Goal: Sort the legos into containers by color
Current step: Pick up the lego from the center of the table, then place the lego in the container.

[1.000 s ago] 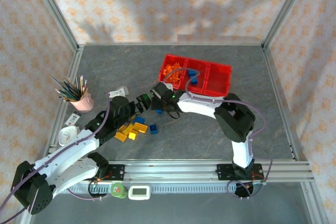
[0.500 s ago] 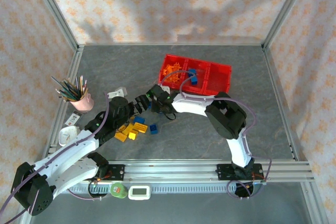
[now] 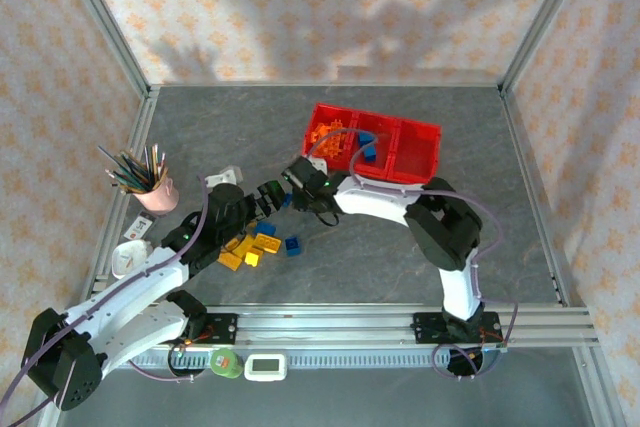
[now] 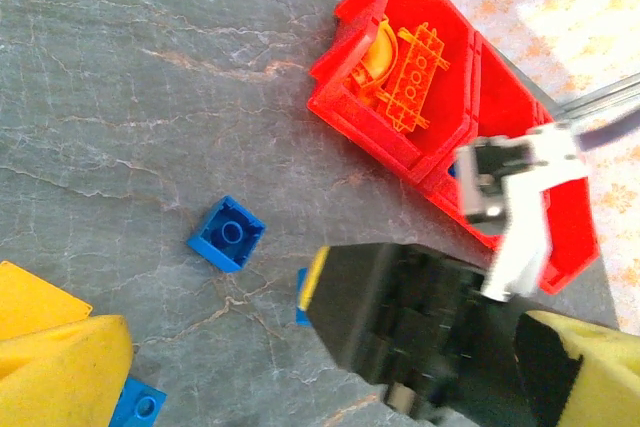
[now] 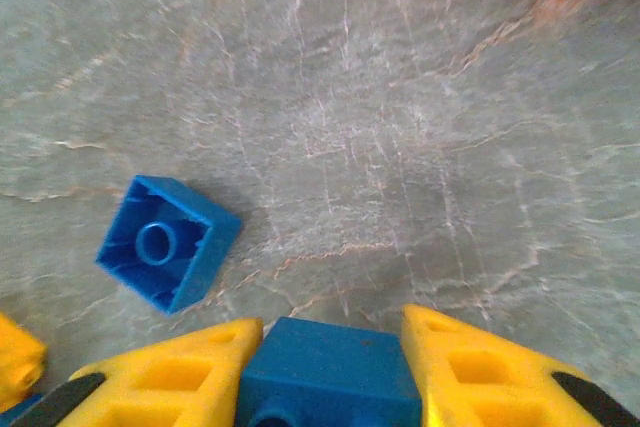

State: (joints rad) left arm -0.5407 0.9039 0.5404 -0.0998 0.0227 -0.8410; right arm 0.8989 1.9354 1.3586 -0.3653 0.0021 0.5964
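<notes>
The middle bin holding blue legos lies outward beside the orange legos' bin. My right gripper rises outward over the middle bin next and releases the lego.
My right gripper (image 5: pixel 330 347) is shut on a blue lego (image 5: pixel 330 377) just above the table. Another blue lego (image 5: pixel 165 252) lies upside down ahead and to its left; the same brick (image 4: pixel 227 234) shows in the left wrist view. In the top view my right gripper (image 3: pixel 297 185) is nose to nose with my left gripper (image 3: pixel 265 195). The left gripper's yellow fingers (image 4: pixel 60 367) are spread wide and hold nothing. Yellow legos (image 3: pixel 245 247) and a blue one (image 3: pixel 292 245) lie below both grippers. The red containers (image 3: pixel 425 134) hold orange legos (image 3: pixel 330 137) in the left bin and blue ones (image 3: pixel 368 150) in the middle.
A pink cup of pencils (image 3: pixel 155 192) stands at the left. A white dish (image 3: pixel 130 257) lies by the left edge and a small white card (image 3: pixel 230 175) behind the left arm. Bare grey table stretches right of the arms and behind the containers.
The right arm's elbow swung left and then back, and its gripper stayed low beside the left gripper. The left arm has barely moved.
</notes>
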